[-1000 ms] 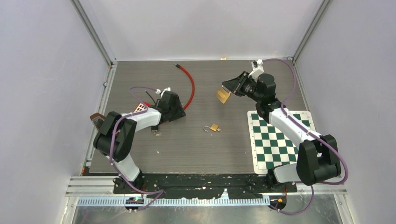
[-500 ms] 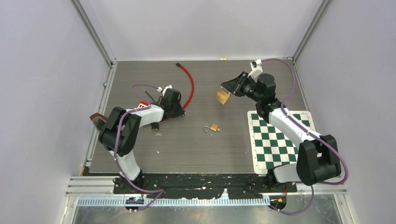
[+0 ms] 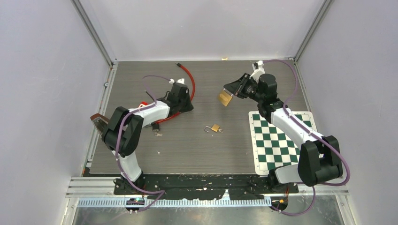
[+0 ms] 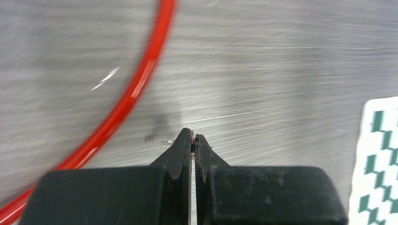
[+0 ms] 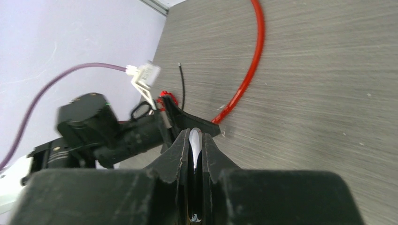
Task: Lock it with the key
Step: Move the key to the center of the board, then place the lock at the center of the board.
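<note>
My right gripper lowers its brass padlock onto the clear table below, outward of the small open padlock, next and releases the silver shackle (image 5: 195,138).
My right gripper (image 3: 232,90) is shut on the silver shackle (image 5: 195,138) of a brass padlock (image 3: 225,97), which hangs above the far middle of the table. A second, small brass padlock (image 3: 215,127) lies on the table with its shackle open. My left gripper (image 3: 188,105) is raised near the red cable (image 3: 191,83) and is shut on a thin metal key ring (image 4: 193,139). A toothed key blade (image 4: 154,139) sticks out to the left of its fingertips. More small keys (image 3: 156,131) lie on the table under the left forearm.
The red cable (image 4: 141,89) curves across the far left of the grey table. A green-and-white chequered mat (image 3: 277,140) lies at the right, and its edge (image 4: 380,159) shows in the left wrist view. A brown object (image 3: 97,120) sits at the table's left edge.
My left gripper has shut and moved up and to the right, from beside the keys to over the red cable. The right gripper and its padlock have barely moved.
</note>
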You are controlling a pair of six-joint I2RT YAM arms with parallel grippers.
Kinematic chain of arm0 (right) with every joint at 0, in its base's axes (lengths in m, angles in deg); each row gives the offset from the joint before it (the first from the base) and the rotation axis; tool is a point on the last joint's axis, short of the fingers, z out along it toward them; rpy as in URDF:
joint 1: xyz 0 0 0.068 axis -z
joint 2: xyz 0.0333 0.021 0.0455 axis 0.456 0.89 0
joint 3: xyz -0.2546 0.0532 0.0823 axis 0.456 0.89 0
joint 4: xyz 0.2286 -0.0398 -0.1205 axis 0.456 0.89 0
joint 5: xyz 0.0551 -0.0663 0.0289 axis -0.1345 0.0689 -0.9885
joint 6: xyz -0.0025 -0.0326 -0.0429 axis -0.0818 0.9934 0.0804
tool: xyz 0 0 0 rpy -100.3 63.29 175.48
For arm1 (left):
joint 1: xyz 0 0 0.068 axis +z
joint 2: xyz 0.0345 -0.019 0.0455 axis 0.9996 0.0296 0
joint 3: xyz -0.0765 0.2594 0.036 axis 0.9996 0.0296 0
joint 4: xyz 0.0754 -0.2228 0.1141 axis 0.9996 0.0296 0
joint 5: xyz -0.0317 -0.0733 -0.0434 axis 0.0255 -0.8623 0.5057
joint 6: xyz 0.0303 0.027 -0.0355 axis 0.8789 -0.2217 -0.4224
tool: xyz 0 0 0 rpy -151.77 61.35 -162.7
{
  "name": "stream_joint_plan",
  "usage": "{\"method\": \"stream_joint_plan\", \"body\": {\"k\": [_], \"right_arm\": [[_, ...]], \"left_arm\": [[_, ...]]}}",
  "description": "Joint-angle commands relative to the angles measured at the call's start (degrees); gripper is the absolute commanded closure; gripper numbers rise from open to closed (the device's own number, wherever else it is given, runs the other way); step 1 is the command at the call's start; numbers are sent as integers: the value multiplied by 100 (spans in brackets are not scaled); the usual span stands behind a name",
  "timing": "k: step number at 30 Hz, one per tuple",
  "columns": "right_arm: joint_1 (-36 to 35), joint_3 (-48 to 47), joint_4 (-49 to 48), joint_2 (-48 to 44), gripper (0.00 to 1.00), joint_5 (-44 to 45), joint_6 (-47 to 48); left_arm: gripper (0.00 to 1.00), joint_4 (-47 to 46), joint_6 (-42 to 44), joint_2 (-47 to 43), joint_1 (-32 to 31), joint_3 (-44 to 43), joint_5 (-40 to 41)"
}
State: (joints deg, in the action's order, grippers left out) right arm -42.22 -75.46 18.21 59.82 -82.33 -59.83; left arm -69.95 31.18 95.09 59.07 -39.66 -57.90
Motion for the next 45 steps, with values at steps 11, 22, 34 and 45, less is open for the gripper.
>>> {"method": "stream_joint_plan", "body": {"k": [11,22,34,45], "right_arm": [[698,-399,517,-161,95,946,-458],[862,-430,649,224,95,1648,-688],[1062,-997,423,1360,95,879,330],[991,-1832,-487,3256,95,-149,-343]], "left_arm": [[100,-1811,-1082,1994,-549,-2642,-1830],[95,38,-1492,2916,-1151,-4333,-683],[45,196,-1226,2063,-967,-3321,-88],[45,-872,-413,34,-172,-1094,-1384]]}}
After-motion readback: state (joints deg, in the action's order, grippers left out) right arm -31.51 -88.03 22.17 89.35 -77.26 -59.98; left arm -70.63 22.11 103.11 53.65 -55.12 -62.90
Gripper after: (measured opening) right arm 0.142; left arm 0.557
